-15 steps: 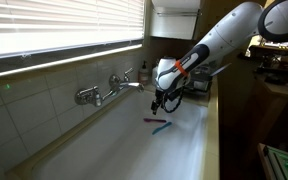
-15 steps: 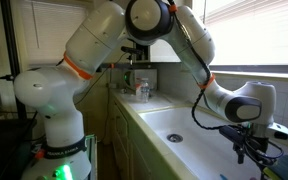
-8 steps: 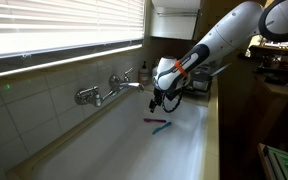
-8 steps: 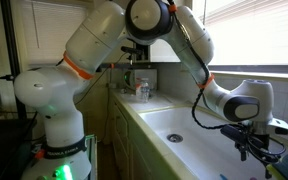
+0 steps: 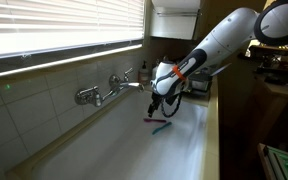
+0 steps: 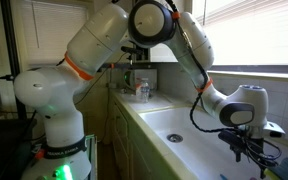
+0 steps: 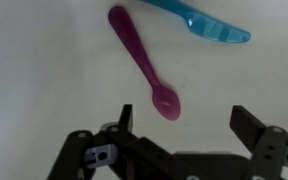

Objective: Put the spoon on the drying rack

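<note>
Next, my gripper will lower to the sink's bottom around the purple spoon's bowl [image 5: 148, 120] [image 7: 166, 102] and close there, because that end of the spoon points toward my wide-open, empty fingers.
In the wrist view the purple spoon [image 7: 139, 55] lies on the white sink floor, its bowl pointing toward my gripper [image 7: 184, 122]. The jaws stand wide open and empty, and the spoon's bowl lies just ahead of the left finger [image 7: 126, 118]. In an exterior view the gripper [image 5: 159, 104] hangs just above the spoon [image 5: 153, 120] inside the sink. A dark shape behind the arm looks like the drying rack [image 5: 199, 86], mostly hidden. From the opposite side the gripper [image 6: 252, 152] points down into the basin.
A slim teal utensil [image 7: 199, 20] lies just beyond the spoon and shows beside it in an exterior view [image 5: 162, 127]. The white sink basin [image 5: 114, 150] has a wall faucet [image 5: 109, 90] on its far side. Bottles [image 6: 142, 90] stand on the counter by the sink.
The gripper has sunk slightly toward the sink floor and the spoon. The jaws have stayed open, and the spoon and the teal utensil have not moved.
</note>
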You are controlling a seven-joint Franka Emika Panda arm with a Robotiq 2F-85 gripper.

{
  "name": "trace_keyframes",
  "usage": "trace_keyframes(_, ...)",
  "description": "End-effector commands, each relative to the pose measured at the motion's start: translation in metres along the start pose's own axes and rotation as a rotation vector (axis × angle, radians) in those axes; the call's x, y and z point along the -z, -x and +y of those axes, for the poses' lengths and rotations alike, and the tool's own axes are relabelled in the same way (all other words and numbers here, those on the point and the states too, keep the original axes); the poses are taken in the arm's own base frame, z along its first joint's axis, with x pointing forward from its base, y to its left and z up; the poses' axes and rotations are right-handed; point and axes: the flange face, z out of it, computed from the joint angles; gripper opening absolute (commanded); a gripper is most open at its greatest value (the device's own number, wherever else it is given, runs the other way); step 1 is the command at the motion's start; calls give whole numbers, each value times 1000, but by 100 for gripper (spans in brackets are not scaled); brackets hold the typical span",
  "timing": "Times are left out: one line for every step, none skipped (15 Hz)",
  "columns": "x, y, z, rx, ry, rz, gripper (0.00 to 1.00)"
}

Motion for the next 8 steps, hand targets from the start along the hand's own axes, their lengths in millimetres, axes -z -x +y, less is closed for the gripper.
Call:
trace_keyframes(-23, 3, 5, 68, -28, 0, 100)
trace_keyframes(-27, 3, 5, 84, -29, 2, 100)
trace_keyframes(-32, 3, 6, 103, -26, -3, 100)
trace_keyframes(-36, 3, 6, 115, -27, -2, 100)
trace_keyframes(-41, 3, 6, 132, -12, 2, 100)
trace_keyframes(-44, 3, 6, 141, -16, 3, 100)
trace_keyframes(-48, 2, 7, 152, -2, 6, 100)
trace_keyframes(-52, 2, 7, 161, -3, 15, 100)
